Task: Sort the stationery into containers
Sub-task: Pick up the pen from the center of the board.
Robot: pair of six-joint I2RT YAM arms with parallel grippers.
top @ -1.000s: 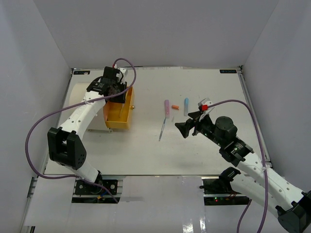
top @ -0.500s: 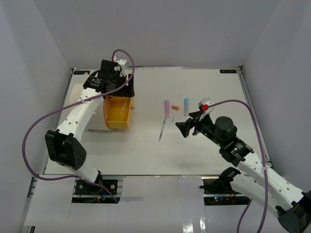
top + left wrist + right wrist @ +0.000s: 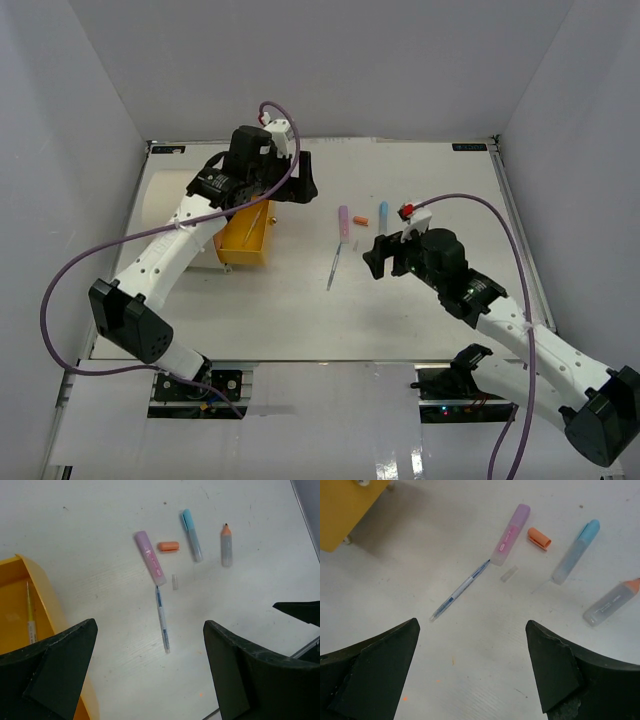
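The right gripper goes to the left in the top view and down onto the thin blue pen's middle (image 3: 334, 268) (image 3: 460, 592) next, since the pen's tip nearly meets the pink marker.
Loose stationery lies mid-table: a pink marker (image 3: 343, 221) (image 3: 149, 558) (image 3: 510, 535), an orange cap (image 3: 168, 546), a light blue marker (image 3: 383, 218) (image 3: 192, 535), a clear orange-tipped marker (image 3: 226, 545) (image 3: 612, 602) and a thin blue pen (image 3: 333, 266) (image 3: 162, 619) (image 3: 460, 591). An orange drawer (image 3: 245, 238) (image 3: 42, 600) stands pulled out of the cream drum (image 3: 165, 195), with a yellow pen (image 3: 31, 612) inside. My left gripper (image 3: 297, 183) (image 3: 150, 625) hovers open and empty between the drawer and the pens. My right gripper (image 3: 376, 256) (image 3: 472, 622) hangs open, empty, just right of the thin pen.
A small clear cap (image 3: 175, 582) (image 3: 509, 574) lies beside the pink marker's near end. The drawer's corner (image 3: 345, 510) shows at the upper left of the right wrist view. White walls close in the table on three sides.
My left gripper has opened, lifted away from the orange drawer and swung right toward the loose stationery. The right gripper has shifted slightly left and turned.
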